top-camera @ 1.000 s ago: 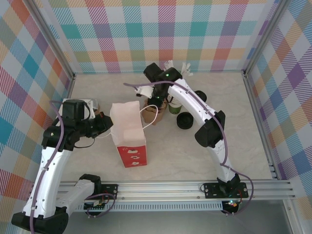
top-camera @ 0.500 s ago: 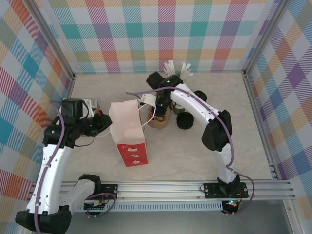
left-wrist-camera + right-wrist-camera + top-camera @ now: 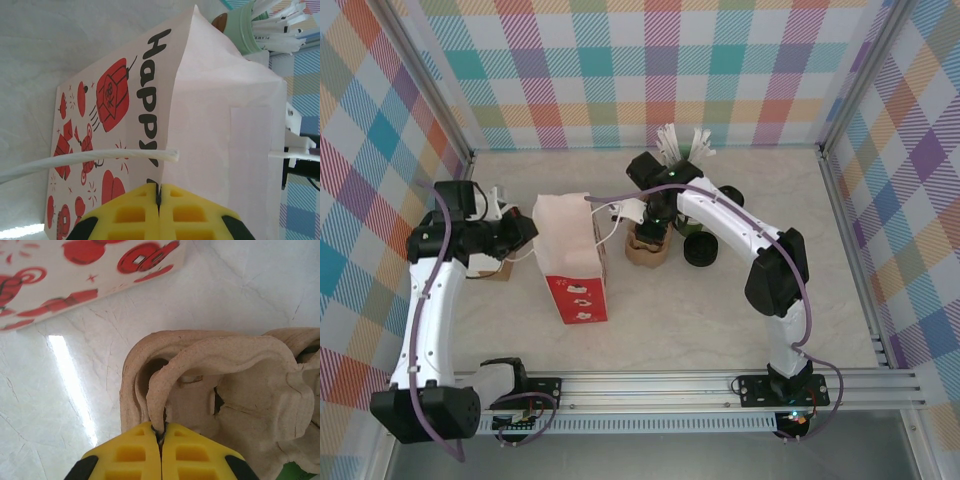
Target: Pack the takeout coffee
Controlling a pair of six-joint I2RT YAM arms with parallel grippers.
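Note:
The bare tabletop behind the bag (image 3: 555,172) is outward of the left gripper, so the left gripper should go outward with the bag (image 3: 570,262) and let go of its top edge.
A round black lid (image 3: 700,250) lies right of the carrier, probably on the takeout coffee; from above I cannot see the cup under it. My right gripper (image 3: 655,222) (image 3: 161,430) is shut on the rim of a brown pulp cup carrier (image 3: 646,250) (image 3: 225,385), whose pockets look empty. A white paper bag (image 3: 570,262) (image 3: 220,130) with red prints and the word "Happy" stands left of the carrier. My left gripper (image 3: 523,236) (image 3: 159,189) is shut on the bag's top edge, just below its white cord handle (image 3: 90,159).
The pale green pot of white stirrers (image 3: 680,145) (image 3: 245,27) stands at the back. Green lidless cups (image 3: 688,226) and another black lid (image 3: 731,196) sit behind the carrier. A brown object (image 3: 495,268) lies under the left arm. Metal frame posts edge the table.
The left arm has drawn the bag to the left, away from the carrier. The right gripper has shifted the carrier slightly nearer and to the right.

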